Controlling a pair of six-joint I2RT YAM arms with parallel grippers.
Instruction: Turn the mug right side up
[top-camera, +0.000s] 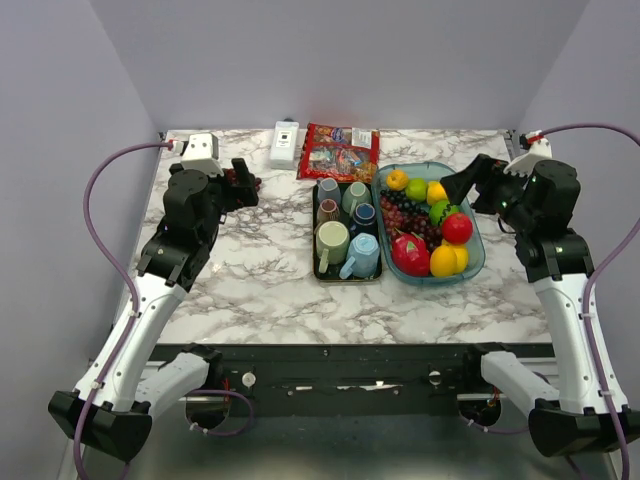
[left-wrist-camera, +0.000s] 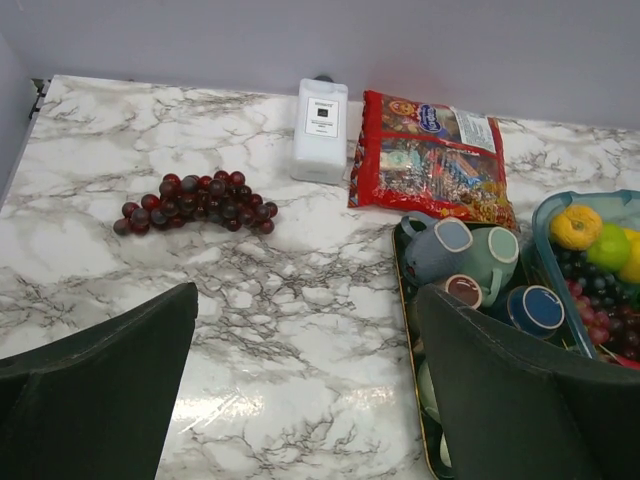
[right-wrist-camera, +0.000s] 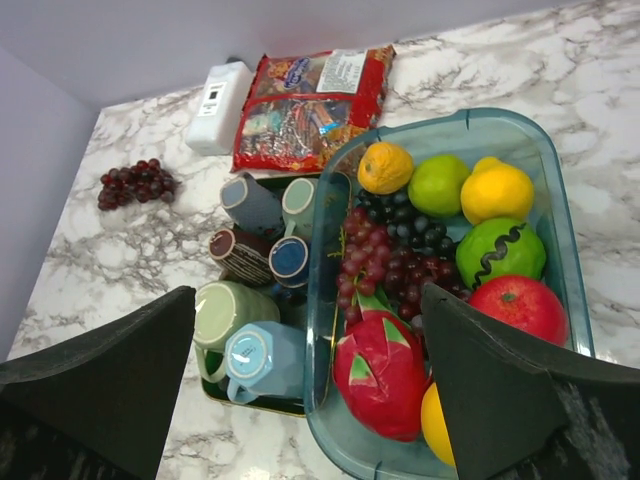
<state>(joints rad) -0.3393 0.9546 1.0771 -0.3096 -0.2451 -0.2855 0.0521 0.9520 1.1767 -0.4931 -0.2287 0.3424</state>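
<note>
My right gripper moves over and down around the light blue mug's handle (top-camera: 347, 269) (right-wrist-camera: 239, 391) next, which juts out below the gripper, to its left in the top view.
A dark tray (top-camera: 318, 278) at the table's middle holds several mugs standing bottom up. At its front are a light blue mug (right-wrist-camera: 265, 360) and a large light green mug (right-wrist-camera: 225, 312). Behind them are a brown striped one (right-wrist-camera: 238, 255), a dark blue one (right-wrist-camera: 290, 258), a slate blue one (right-wrist-camera: 250, 200) and a smaller light green one (right-wrist-camera: 300, 200). My left gripper (top-camera: 243, 187) is open and empty, high over the table left of the tray (left-wrist-camera: 307, 300). My right gripper (top-camera: 458, 186) is open and empty above the fruit bowl (right-wrist-camera: 308, 295).
A clear blue bowl (top-camera: 478, 255) full of fruit touches the tray's right side. A bunch of dark grapes (left-wrist-camera: 195, 203) lies on the marble at the back left. A white box (top-camera: 285, 143) and a red snack bag (top-camera: 340, 152) lie behind the tray.
</note>
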